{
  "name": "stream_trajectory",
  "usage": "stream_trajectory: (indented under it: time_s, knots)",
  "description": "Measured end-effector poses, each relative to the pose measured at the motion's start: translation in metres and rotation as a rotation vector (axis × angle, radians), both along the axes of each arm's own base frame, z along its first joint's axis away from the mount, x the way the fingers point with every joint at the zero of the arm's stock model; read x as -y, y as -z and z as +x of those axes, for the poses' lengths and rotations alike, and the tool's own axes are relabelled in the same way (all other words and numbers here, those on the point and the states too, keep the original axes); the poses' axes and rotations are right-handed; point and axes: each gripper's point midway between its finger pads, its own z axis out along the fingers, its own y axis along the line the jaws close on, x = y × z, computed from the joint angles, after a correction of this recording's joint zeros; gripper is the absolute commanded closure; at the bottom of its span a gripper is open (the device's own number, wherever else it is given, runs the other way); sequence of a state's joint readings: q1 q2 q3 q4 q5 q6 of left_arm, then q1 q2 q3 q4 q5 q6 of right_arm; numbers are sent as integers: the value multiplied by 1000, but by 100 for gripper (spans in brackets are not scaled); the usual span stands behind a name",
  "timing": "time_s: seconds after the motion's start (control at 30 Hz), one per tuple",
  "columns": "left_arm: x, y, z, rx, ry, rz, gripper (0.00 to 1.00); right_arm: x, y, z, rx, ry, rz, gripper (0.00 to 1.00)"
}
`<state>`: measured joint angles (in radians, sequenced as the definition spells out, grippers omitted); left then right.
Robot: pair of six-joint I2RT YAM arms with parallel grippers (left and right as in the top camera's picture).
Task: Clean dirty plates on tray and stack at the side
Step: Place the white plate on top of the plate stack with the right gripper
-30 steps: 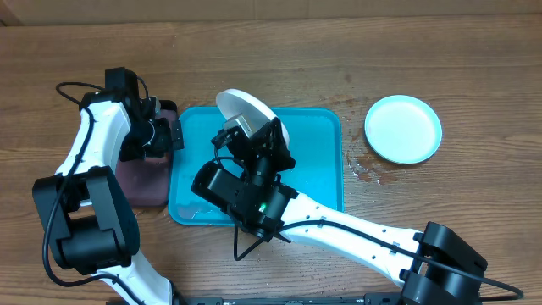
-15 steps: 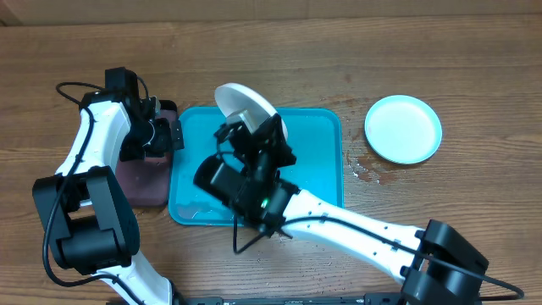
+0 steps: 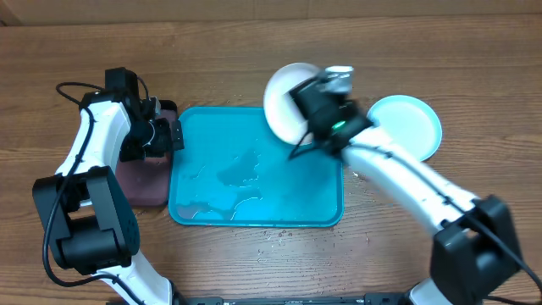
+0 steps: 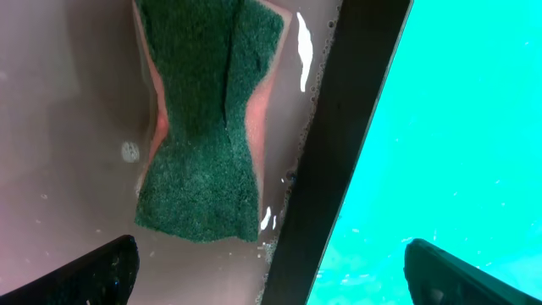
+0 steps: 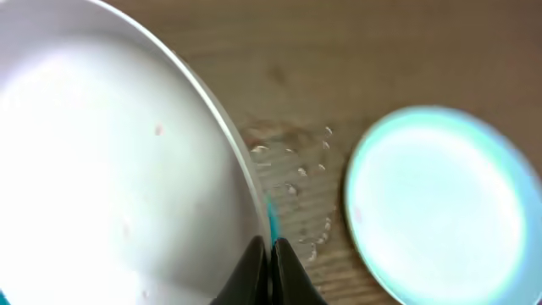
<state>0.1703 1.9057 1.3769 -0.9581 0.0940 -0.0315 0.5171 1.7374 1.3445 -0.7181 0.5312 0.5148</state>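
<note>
The robot will swing its right gripper to the right in the overhead view next, then down over the light blue plate (image 3: 406, 127) (image 5: 442, 210), since that plate lies flat for stacking.
My right gripper (image 3: 315, 108) (image 5: 269, 254) is shut on the rim of the white plate (image 3: 286, 102) (image 5: 118, 169) and holds it tilted above the turquoise tray's (image 3: 254, 216) far right corner. The light blue plate (image 3: 405, 129) (image 5: 445, 203) lies flat on the table to the right of the tray. The tray is wet and holds no plates. My left gripper (image 3: 157, 135) (image 4: 271, 271) is open above the black rim between the pinkish tray and the turquoise tray (image 4: 457, 152). The yellow-green plate is out of view.
A small black-rimmed pinkish tray (image 3: 140, 182) (image 4: 76, 169) holds a green sponge (image 4: 203, 127) in shallow water, left of the turquoise tray. Water drops (image 3: 366, 172) (image 5: 296, 169) lie on the wooden table between the tray and the blue plate.
My right arm has swung from the tray's middle to its far right corner, carrying the white plate toward the blue plate. The left arm has not moved.
</note>
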Motion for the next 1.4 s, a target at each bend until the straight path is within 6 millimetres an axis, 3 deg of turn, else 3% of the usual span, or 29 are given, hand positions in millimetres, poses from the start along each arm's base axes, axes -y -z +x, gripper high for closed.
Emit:
stream_trajectory:
  time_s: [0.23, 0.4, 0.67, 0.83, 1.0, 1.03, 1.07, 1.1, 1.17, 1.4]
  knots:
    - [0, 0, 0, 0, 0, 0, 0, 95, 21, 7, -165, 241, 392, 96]
    - [0, 0, 0, 0, 0, 0, 0, 172, 30, -9, -219, 445, 553, 96]
    - [0, 0, 0, 0, 0, 0, 0, 222, 61, -46, -285, 593, 604, 96]
    - [0, 0, 0, 0, 0, 0, 0, 230, 78, -64, -324, 635, 608, 96]
    - [0, 0, 0, 0, 0, 0, 0, 225, 80, -64, -329, 620, 609, 94]
    - [0, 0, 0, 0, 0, 0, 0, 224, 80, -63, -330, 613, 610, 83]
    - [0, 0, 0, 0, 0, 0, 0, 222, 80, -63, -331, 608, 610, 59]
    - [0, 0, 0, 0, 0, 0, 0, 219, 80, -62, -335, 593, 608, 52]
    - [0, 0, 0, 0, 0, 0, 0, 212, 80, -61, -344, 574, 605, 42]
    - [8, -1, -2, -6, 6, -48, 0, 178, 74, -41, -321, 378, 620, 27]
